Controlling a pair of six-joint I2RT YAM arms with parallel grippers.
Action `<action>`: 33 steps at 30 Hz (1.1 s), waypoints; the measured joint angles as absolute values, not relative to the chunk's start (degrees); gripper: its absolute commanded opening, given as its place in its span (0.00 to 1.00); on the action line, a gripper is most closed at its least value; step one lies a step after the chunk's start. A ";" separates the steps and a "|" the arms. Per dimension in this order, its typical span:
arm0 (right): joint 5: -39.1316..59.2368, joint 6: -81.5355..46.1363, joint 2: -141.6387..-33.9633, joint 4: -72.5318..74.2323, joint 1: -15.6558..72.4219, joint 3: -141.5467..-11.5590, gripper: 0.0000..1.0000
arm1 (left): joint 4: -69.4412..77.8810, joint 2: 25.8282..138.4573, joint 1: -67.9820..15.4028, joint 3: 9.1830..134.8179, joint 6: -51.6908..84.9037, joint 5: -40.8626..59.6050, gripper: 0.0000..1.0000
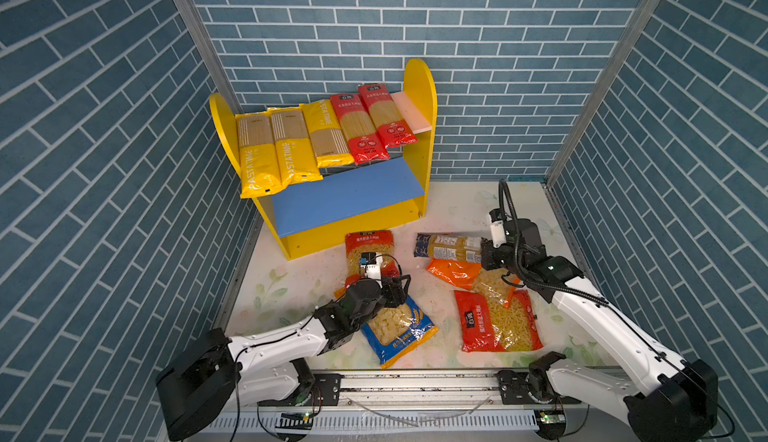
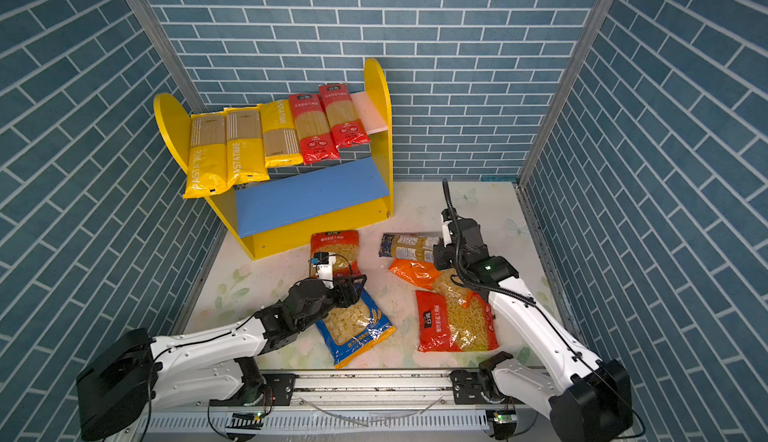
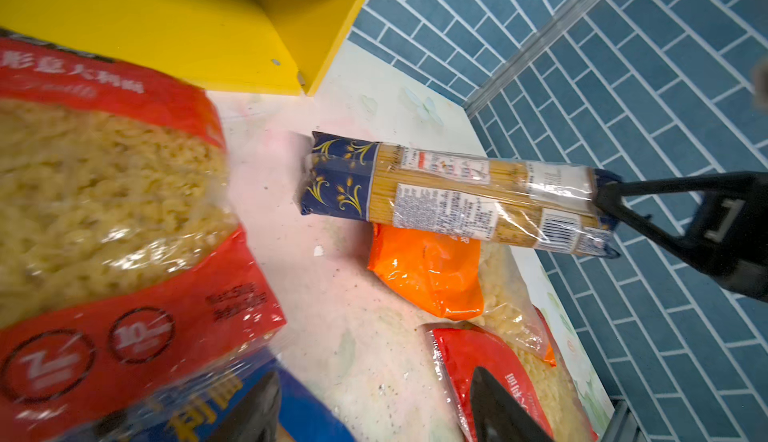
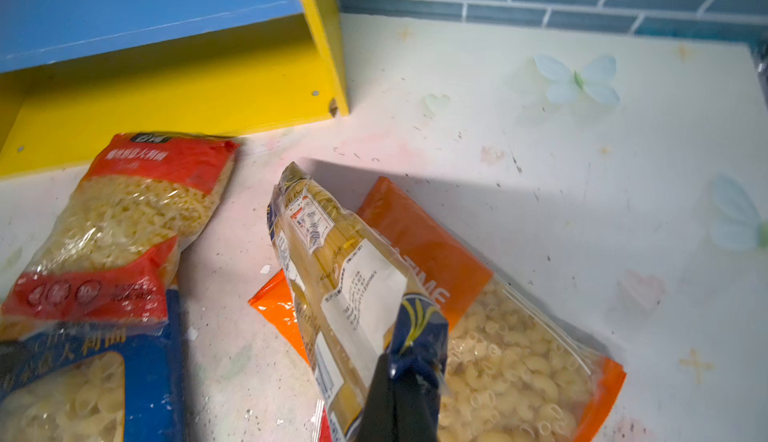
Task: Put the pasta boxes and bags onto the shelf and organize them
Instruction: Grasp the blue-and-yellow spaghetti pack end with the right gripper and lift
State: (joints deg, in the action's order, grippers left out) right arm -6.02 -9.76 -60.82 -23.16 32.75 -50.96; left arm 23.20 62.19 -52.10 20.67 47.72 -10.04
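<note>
The bare table beside the blue pasta bag lies clear, so my right gripper should next swing back, turn and lower the spaghetti pack there to release it.
The shelf (image 1: 420,87) stands at the back left of the table. Its pink upper board (image 1: 411,112) carries three yellow spaghetti packs (image 1: 291,145) and two red ones (image 1: 374,122); the blue lower board (image 1: 345,197) is bare. My right gripper (image 4: 399,382) is shut on the dark-blue end of a spaghetti pack (image 1: 446,247), which is lifted over an orange macaroni bag (image 4: 511,361). My left gripper (image 3: 374,411) is open, hovering over the top edge of a blue pasta bag (image 1: 399,328), just below a red short-pasta bag (image 1: 368,251). Another red bag (image 1: 494,323) lies front right.
Blue brick-patterned walls (image 1: 685,149) close in the table on three sides, with metal corner posts (image 1: 598,87). A metal rail (image 1: 415,386) runs along the front edge. Bare tabletop (image 1: 457,207) shows to the right of the shelf.
</note>
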 measured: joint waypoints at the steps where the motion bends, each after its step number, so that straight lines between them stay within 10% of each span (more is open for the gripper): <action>1: -7.46 -8.32 -60.36 -22.94 35.46 -50.96 0.00 | 22.13 60.55 -51.77 19.86 48.03 -10.33 0.73; 18: -16.10 8.01 -83.96 -17.08 80.64 -55.96 0.12 | -11.07 22.04 -44.75 16.40 52.36 -16.47 0.78; 24: -10.44 6.13 -86.89 -17.85 82.39 -55.96 0.43 | -14.35 24.14 -44.51 16.71 51.48 -15.46 0.87; 33: 4.56 -10.92 -78.19 -17.19 67.29 -55.46 0.48 | -14.35 37.43 -43.72 22.79 46.76 -7.01 0.80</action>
State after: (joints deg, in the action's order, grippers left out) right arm 4.56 -10.92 -78.19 -17.19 67.29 -55.46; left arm -14.35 37.43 -43.72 22.79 46.76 -7.01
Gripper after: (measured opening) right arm 0.477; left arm 0.819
